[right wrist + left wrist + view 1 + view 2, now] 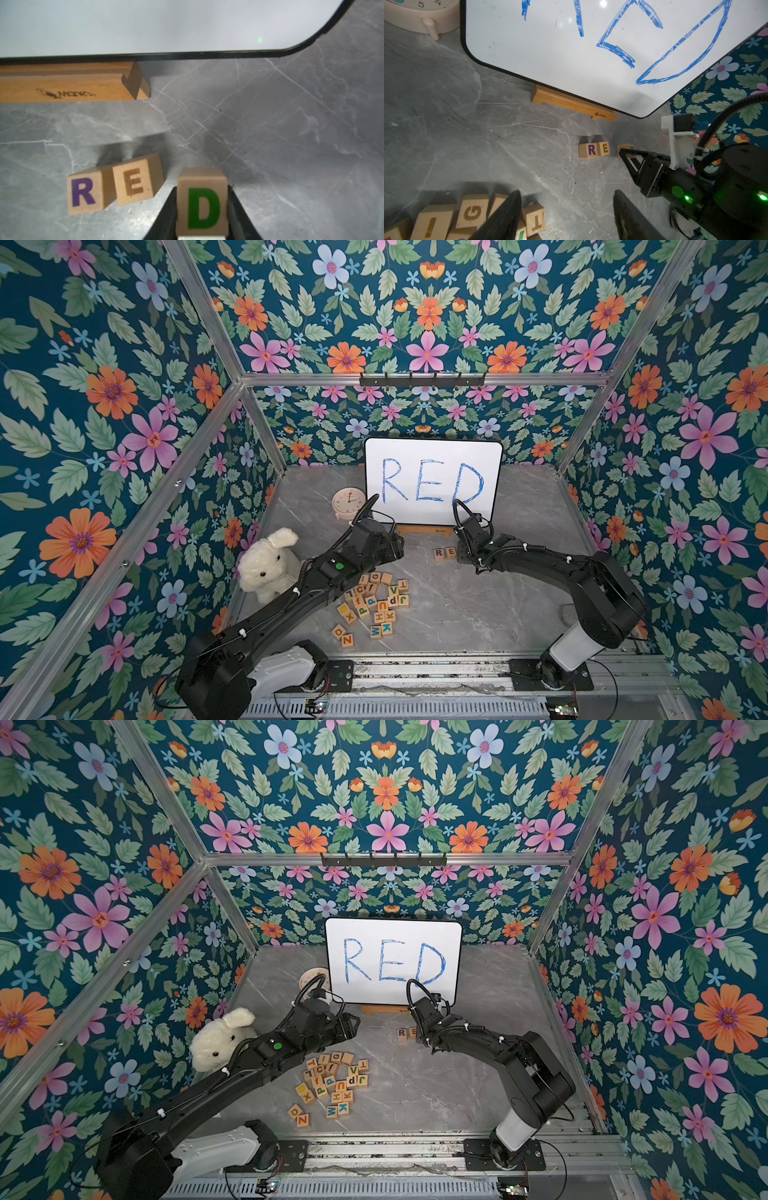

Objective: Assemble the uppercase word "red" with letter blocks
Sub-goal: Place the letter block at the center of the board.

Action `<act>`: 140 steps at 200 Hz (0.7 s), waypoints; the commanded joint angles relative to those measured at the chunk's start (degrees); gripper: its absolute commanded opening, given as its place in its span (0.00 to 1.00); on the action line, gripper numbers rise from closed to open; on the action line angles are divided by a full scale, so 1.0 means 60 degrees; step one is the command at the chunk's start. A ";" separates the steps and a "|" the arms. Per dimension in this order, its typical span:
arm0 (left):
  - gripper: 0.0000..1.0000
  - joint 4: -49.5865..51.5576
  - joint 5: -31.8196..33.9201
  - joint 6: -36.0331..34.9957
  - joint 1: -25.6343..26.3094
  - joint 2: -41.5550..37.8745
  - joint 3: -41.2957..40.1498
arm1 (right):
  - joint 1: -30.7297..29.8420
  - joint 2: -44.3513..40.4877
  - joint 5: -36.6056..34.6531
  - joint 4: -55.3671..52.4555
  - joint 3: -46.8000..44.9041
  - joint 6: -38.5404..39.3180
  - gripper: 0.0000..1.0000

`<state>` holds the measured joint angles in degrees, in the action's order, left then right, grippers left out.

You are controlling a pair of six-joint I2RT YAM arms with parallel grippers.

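My right gripper moves down and sideways to the E's free side [455, 553] [157, 175] next and releases the D on the tabletop, since a gap still separates them.
Two letter blocks stand side by side on the grey table in front of the whiteboard: a purple R [84, 194] and a brown E [134, 185], seen in both top views [439, 553]. E is turned slightly askew. My right gripper [202, 187] is shut on a block with a green D [202, 209], just right of E with a small gap between them. In the left wrist view the D block [627, 147] shows partly behind the right gripper's fingers. My left gripper [566, 195] is open and holds nothing, above the far edge of the loose block pile [374, 605].
The white board [432, 481] with blue handwritten RED leans on a wooden stand [424, 530] just behind the blocks. A small clock [348, 504] stands to its left. A white plush bunny [270, 564] sits at the table's left side, beside the left arm.
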<state>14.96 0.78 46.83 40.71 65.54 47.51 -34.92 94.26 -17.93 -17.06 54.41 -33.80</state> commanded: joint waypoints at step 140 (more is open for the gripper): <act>0.72 0.0493 0.0624 0.0142 -0.0004 -0.0471 -0.0129 | -0.0011 0.1114 0.0131 0.0628 0.0160 -0.0079 0.29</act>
<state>17.54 3.09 47.55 40.71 63.05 46.85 -34.94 100.47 -18.11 -13.26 55.16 -33.19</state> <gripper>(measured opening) 0.720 0.328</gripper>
